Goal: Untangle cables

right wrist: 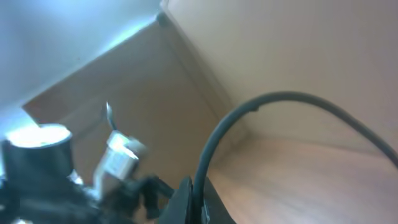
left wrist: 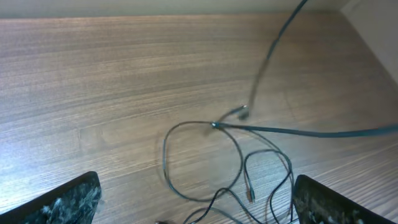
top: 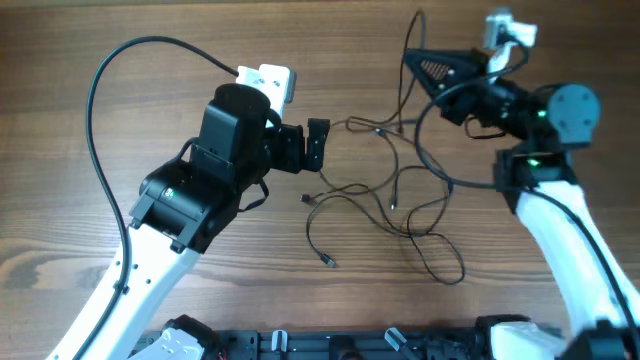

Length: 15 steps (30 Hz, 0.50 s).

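I will carry my right gripper's cord back and to the right in the overhead view and release it on the bare tabletop, clear of the crossing loops.
The cables (top: pixel 395 190) lie as several thin dark cords in loose, crossing loops at the middle of the wooden table (top: pixel 120 220), with small plugs at their ends (top: pixel 329 261). My right gripper (top: pixel 412 58) is raised at the back right and shut on one thin dark cord (right wrist: pixel 280 96), which arcs away from the closed fingertips (right wrist: pixel 198 202). That strand hangs slack in a curve from the right gripper. My left gripper (top: pixel 318 148) stands open just left of the bunch. Its fingers (left wrist: pixel 68 199) are high above the loops of cord (left wrist: pixel 205 186), without touching them.
The left arm's own thick black cable (top: pixel 95 90) loops over the left part of the table. A black rail (top: pixel 350 345) runs along the front edge. The right arm's white link (top: pixel 565 235) crosses the front right corner.
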{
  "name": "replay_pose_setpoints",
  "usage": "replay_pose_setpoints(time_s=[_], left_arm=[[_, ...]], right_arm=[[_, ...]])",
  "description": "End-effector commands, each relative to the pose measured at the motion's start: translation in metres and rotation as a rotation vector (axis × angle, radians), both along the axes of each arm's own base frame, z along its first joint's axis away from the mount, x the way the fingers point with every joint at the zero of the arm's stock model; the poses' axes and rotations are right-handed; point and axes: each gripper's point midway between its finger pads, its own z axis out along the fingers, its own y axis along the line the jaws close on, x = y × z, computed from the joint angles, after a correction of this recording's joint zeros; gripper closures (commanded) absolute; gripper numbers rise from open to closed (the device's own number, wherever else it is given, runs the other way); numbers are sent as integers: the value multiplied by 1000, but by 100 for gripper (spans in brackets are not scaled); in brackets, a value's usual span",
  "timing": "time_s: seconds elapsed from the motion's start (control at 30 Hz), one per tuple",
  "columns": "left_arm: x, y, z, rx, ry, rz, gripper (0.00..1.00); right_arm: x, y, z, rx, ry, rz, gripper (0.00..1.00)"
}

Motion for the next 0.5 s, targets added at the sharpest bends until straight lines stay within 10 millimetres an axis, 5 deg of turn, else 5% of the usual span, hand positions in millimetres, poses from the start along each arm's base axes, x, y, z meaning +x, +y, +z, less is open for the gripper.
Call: replay_pose_setpoints(time_s=[0.0, 0.27, 0.47], left_arm=[[1, 0, 1, -6, -2, 14, 0], [1, 0, 1, -6, -2, 14, 0], [1, 0, 1, -6, -2, 14, 0]], right_arm=[[2, -27, 46, 9, -40, -192, 95], [-3, -90, 120, -200, -54, -682, 96], [-22, -105, 169, -197, -155, -791, 96]])
